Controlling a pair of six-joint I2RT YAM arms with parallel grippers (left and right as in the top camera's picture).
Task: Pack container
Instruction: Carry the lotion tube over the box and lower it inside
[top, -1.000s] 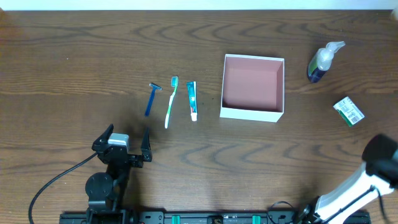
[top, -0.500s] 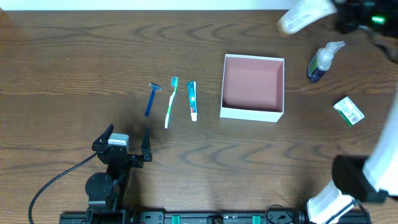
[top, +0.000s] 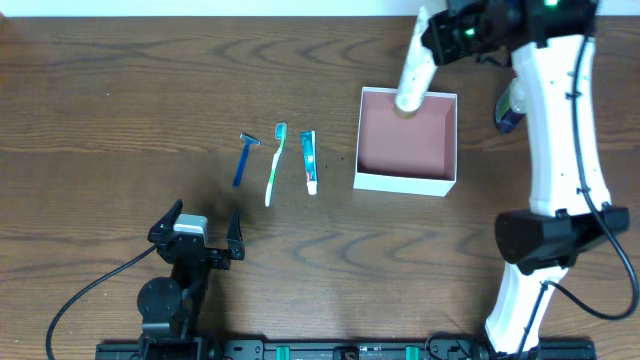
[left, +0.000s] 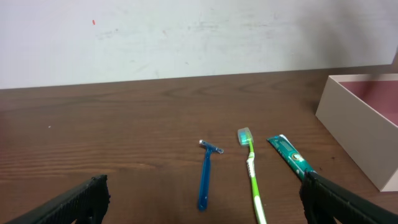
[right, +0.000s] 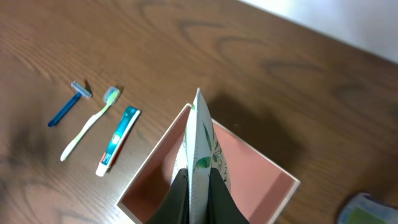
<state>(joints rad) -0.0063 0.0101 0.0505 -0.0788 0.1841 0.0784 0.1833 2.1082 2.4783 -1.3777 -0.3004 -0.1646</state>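
My right gripper goes down and toward the teal toothpaste tube next, over the container's far corner on that side, since the container's pink inside is empty there.
The container (top: 400, 183), a square box with white walls and a pink inside, stands right of centre. It also shows in the left wrist view (left: 364, 121) and the right wrist view (right: 255, 167). My right gripper (top: 440, 40) is shut on a white tube with a leaf print (top: 411, 75), held above the container's back edge. In the right wrist view the gripper (right: 198, 183) pinches the tube (right: 202, 140) by its flat end over the pink inside. My left gripper (top: 203, 222) is open and empty near the front left, its fingers (left: 202, 214) wide apart.
A blue razor (top: 243, 160), a green toothbrush (top: 274, 163) and a teal toothpaste tube (top: 309, 160) lie side by side left of the container. A pump bottle (top: 506, 108) stands right of the container, partly behind my right arm.
My right arm has swung up from the front right and across the back of the table, bringing the white tube over the container's back edge. The left arm has not moved.
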